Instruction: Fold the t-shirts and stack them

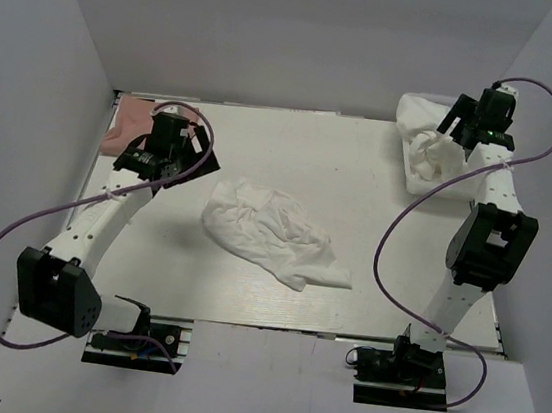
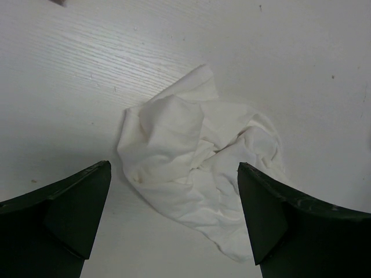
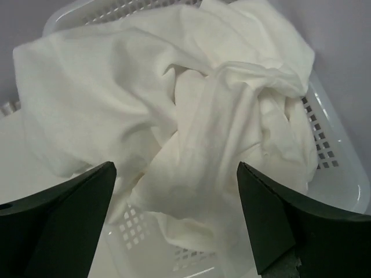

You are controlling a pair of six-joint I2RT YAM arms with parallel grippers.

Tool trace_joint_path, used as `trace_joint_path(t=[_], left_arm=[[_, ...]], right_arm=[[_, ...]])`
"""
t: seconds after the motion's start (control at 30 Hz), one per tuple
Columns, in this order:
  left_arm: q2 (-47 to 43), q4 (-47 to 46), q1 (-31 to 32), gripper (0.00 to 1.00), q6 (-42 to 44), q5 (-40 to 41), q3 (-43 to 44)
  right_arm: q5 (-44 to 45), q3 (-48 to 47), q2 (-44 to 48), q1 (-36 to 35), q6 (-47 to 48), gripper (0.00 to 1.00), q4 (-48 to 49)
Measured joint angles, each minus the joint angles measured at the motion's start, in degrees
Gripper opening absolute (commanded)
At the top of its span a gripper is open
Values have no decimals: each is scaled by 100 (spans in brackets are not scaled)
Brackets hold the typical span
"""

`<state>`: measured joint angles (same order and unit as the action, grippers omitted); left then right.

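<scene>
The left gripper moves down and toward the right in the top view onto the crumpled shirt's end nearest the pink t-shirt next, since a raised fold stands there.
A crumpled white t-shirt (image 1: 273, 231) lies in the middle of the table; it also shows in the left wrist view (image 2: 197, 174). A pink t-shirt (image 1: 133, 121) lies at the far left corner. More white t-shirts (image 3: 174, 116) are heaped in a white perforated basket (image 1: 443, 183) at the far right. My left gripper (image 1: 198, 150) is open and empty, above the table left of the crumpled shirt. My right gripper (image 1: 457, 130) is open and empty above the basket's heap; in its wrist view (image 3: 177, 223) the jaws stand wide apart.
White walls close the table on the left, back and right. The basket's rim (image 3: 342, 174) runs along the right in the right wrist view. Purple cables loop from both arms.
</scene>
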<state>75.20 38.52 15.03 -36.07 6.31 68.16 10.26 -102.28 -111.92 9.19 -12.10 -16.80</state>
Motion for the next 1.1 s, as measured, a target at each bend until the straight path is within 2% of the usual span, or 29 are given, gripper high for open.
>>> trace_joint_path(t=[0.13, 0.23, 0.33, 0.43, 0.53, 0.57, 0.63, 0.67, 0.8, 0.93, 1.0, 1.03, 1.07, 1.1], left_arm=[[544, 7, 22, 100, 2, -195, 109], [1019, 20, 28, 100, 2, -341, 109], [1558, 33, 33, 100, 9, -448, 125], [2133, 42, 33, 93, 48, -546, 256], [2546, 35, 59, 72, 92, -584, 358], [2629, 28, 66, 59, 103, -601, 363], [2693, 28, 76, 47, 129, -640, 358], [2695, 24, 83, 28, 144, -656, 358], [2629, -52, 85, 0, 170, -693, 282], [2437, -50, 85, 0, 188, -699, 153], [2306, -52, 85, 0, 186, -706, 153], [2214, -52, 85, 0, 186, -719, 153], [2103, -61, 85, 0, 197, -739, 153], [1976, -74, 85, 0, 203, -761, 151]], right_arm=[[-614, 63, 284, -74, 103, 90, -358], [-1054, 726, 1163, -376, 149, 90, -444], [-1606, 1893, 2402, -1047, 170, 90, -348], [-2120, 2802, 3156, -1947, 175, 90, -457], [-2280, 3480, 3268, -2693, 155, 90, -627], [-2291, 3751, 3276, -2833, 127, 90, -664], [-2308, 4363, 3324, -3029, 52, 90, -761], [-2302, 4603, 3318, -3104, 31, 90, -857], [-2271, 5136, 3195, -3449, 11, 90, -925], [-2288, 5180, 2822, -3928, 57, 85, -680], [-2280, 5191, 2660, -4122, 79, 70, -494], [-2238, 5195, 2594, -4197, 83, 57, -396], [-2153, 5193, 2540, -4249, 68, 16, -299], [-2046, 5191, 2487, -4269, 68, 0, -219]])
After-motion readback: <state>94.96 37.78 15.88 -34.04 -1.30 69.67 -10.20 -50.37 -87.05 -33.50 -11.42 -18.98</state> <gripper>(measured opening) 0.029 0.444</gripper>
